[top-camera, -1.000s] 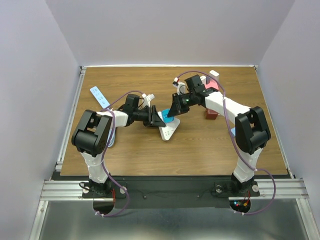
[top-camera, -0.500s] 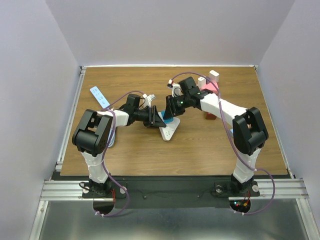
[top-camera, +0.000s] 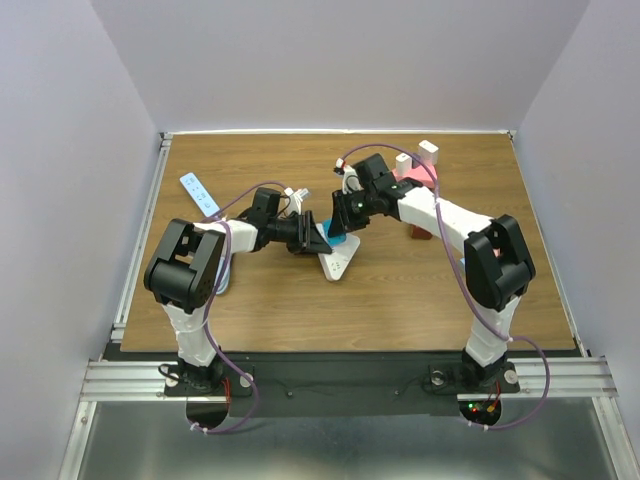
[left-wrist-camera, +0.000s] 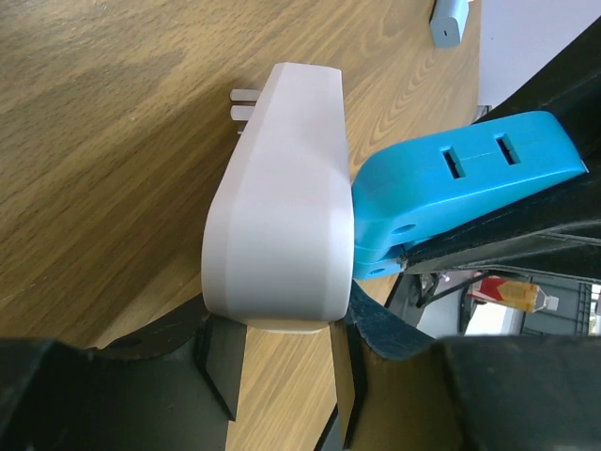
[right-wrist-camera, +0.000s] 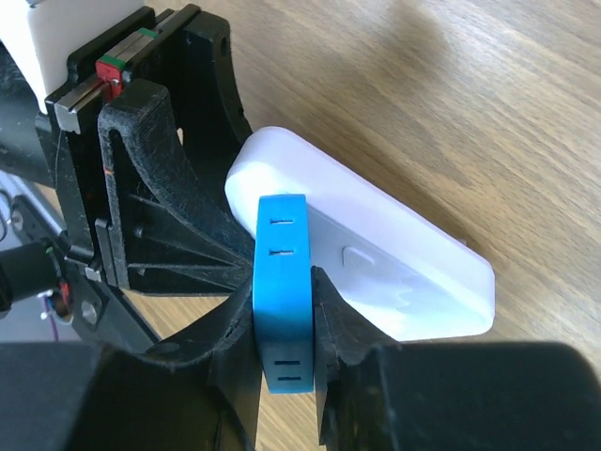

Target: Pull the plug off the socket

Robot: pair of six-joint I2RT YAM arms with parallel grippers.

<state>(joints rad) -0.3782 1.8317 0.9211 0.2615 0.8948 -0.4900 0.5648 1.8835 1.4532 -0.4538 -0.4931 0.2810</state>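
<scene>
The robot will next pull the blue plug in its right gripper up off the white block, then move it across and down onto empty wood beside the dark red block.
A white socket block lies on the wooden table near its middle, with a blue plug set against its side. My left gripper is shut on the block's near end; in the left wrist view its fingers flank the white block, with the blue plug touching its right face. My right gripper is shut on the blue plug; in the right wrist view its fingers clamp the plug edge-on against the white block.
A white strip lies at the far left. Pink and white blocks and a dark red block sit behind the right arm. A small light-blue piece lies farther off. Both arms meet closely over the block.
My right arm has swung left and closed in on the blue plug. The left arm and the white block have stayed in place.
</scene>
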